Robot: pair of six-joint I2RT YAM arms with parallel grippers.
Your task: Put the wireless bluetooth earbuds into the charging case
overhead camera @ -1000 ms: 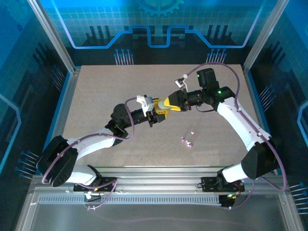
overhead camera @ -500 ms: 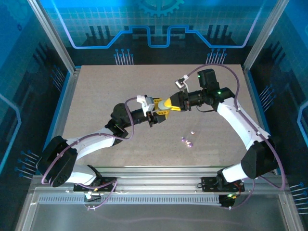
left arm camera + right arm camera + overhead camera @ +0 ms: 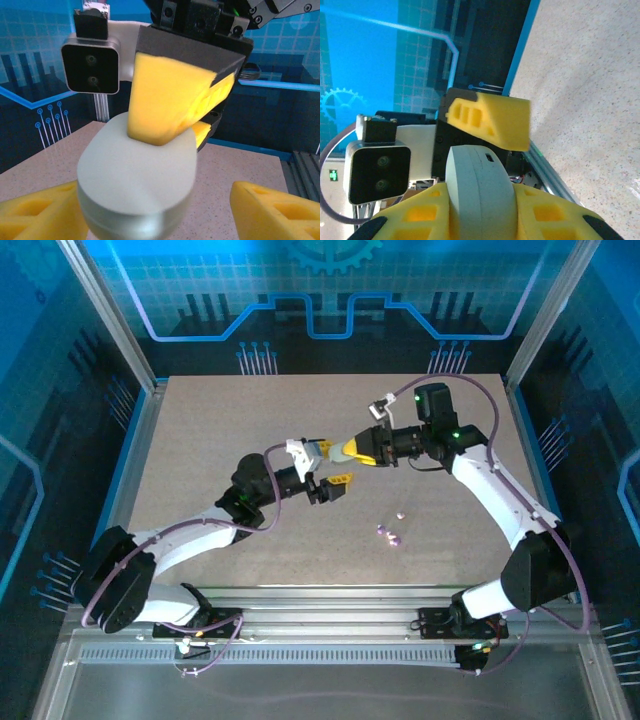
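Observation:
My right gripper should tilt down and lower the charging case onto that bare patch to release it. The tabletop below is open and clear of the earbuds.
The charging case (image 3: 135, 175), a pale grey oval pebble, is pinched between the yellow fingers (image 3: 165, 95) of my right gripper (image 3: 480, 215), which is shut on it; in the right wrist view the case (image 3: 477, 192) stands edge-on. My left gripper (image 3: 155, 220) is open around the case's lower end, and its right finger (image 3: 275, 210) is clearly apart from it. Seen from above, both grippers meet above mid-table: left (image 3: 332, 464), right (image 3: 346, 452). Three tiny lilac-pink earbuds lie on the table to their right: (image 3: 401, 513), (image 3: 381, 529), (image 3: 393, 538).
The speckled beige tabletop (image 3: 220, 430) is bordered by aluminium frame posts (image 3: 110, 330) and blue panels. The left arm's wrist camera (image 3: 377, 172) faces the right gripper at close range.
The left gripper's jaws have opened off the case while the right gripper closed on it. The right gripper has drawn slightly up and back with the case.

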